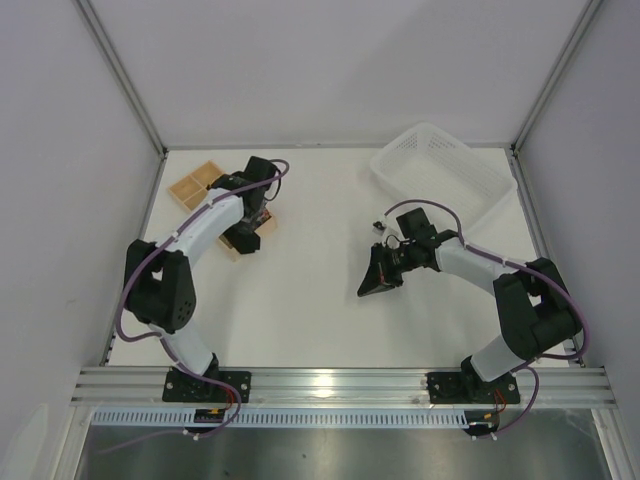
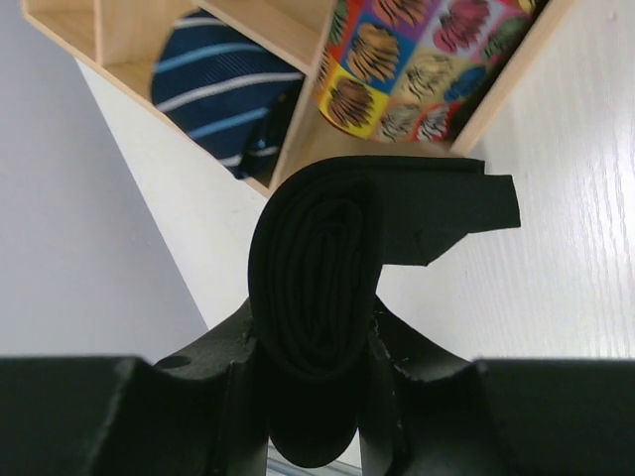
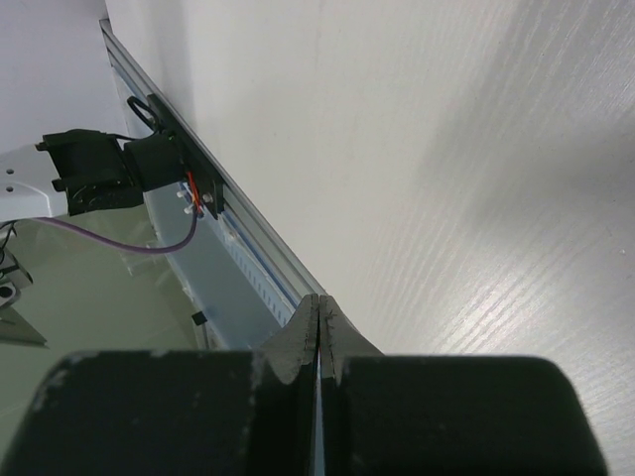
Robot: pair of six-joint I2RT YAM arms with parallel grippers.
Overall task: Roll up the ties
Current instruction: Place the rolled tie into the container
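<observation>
I should next lower the coil with my left gripper into the divider box's section holding the colourful patterned tie (image 2: pixel 417 69), beside that tie.
A black tie (image 2: pixel 316 268), rolled into a tight coil, sits squeezed between my left gripper's (image 2: pixel 316 325) fingers, its loose end (image 2: pixel 466 203) sticking out to the right. The left gripper (image 1: pixel 244 237) hangs just in front of a wooden divider box (image 1: pixel 196 185) at the back left. One compartment of the box holds a rolled blue striped tie (image 2: pixel 223 94), another a rolled colourful patterned tie (image 2: pixel 417 69). My right gripper (image 1: pixel 380 276) hovers over the middle of the table. Its fingers (image 3: pixel 317 315) are pressed together with nothing between them.
A white plastic basket (image 1: pixel 445 172) stands at the back right. The aluminium rail (image 3: pixel 213 213) runs along the near table edge. Grey walls close in the left, back and right sides.
</observation>
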